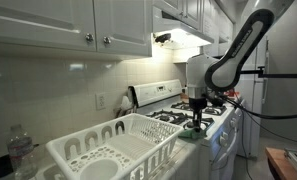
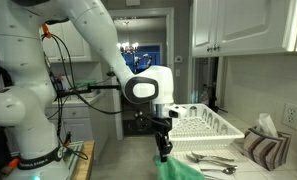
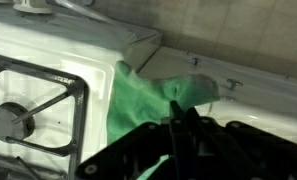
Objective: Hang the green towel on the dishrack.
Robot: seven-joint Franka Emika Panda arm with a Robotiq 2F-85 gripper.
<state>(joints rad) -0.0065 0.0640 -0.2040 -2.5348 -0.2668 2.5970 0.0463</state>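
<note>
Next, my gripper rises, carries the towel over the dishrack's near rim (image 1: 158, 146) and lowers to release it, as the rack lies toward the water bottle.
The green towel (image 3: 148, 95) lies crumpled on the white stove edge, next to the counter seam. My gripper (image 3: 183, 118) is shut, its fingertips pinching a raised fold of the towel. In both exterior views the gripper (image 1: 196, 125) (image 2: 164, 153) points straight down onto the towel (image 1: 193, 134) (image 2: 180, 169). The white dishrack (image 1: 118, 150) stands on the counter beside the stove, and it also shows behind the gripper in an exterior view (image 2: 203, 123). The rack looks empty.
Black stove burners (image 3: 18, 115) lie next to the towel. A water bottle (image 1: 21, 150) stands by the rack. Metal utensils (image 2: 210, 160) and a tissue box (image 2: 258, 146) sit on the counter. Cabinets (image 1: 68, 25) hang above.
</note>
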